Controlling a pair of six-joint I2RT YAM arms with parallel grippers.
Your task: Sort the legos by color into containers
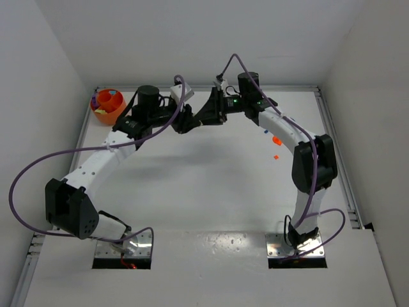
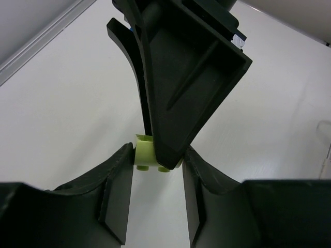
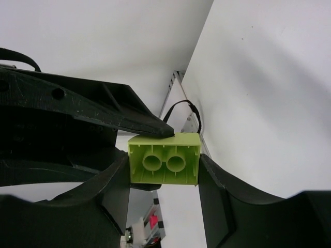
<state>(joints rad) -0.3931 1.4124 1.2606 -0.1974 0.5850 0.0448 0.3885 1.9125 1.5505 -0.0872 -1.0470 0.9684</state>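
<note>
Next, my left gripper carries the matching brick left in the top view over the orange bowl's near side and releases it. That side holds yellow-green legos.
A yellow-green lego brick (image 3: 164, 155) hangs in the air at the back middle of the table, where both grippers meet. My right gripper (image 3: 163, 166) is shut on its two ends, hollow underside facing the camera. My left gripper (image 2: 158, 153) has closed across the same brick (image 2: 145, 156), one finger (image 3: 108, 111) pressing on its top face. From above, the left gripper (image 1: 190, 121) and right gripper (image 1: 204, 118) touch tip to tip and hide the brick. The orange bowl (image 1: 106, 118) stands at the back left with several legos inside.
Loose legos lie right of centre under the right arm: an orange one (image 1: 276, 139), a smaller orange one (image 1: 276, 157) and a blue one (image 1: 266, 132). White walls close in the table at the back and both sides.
</note>
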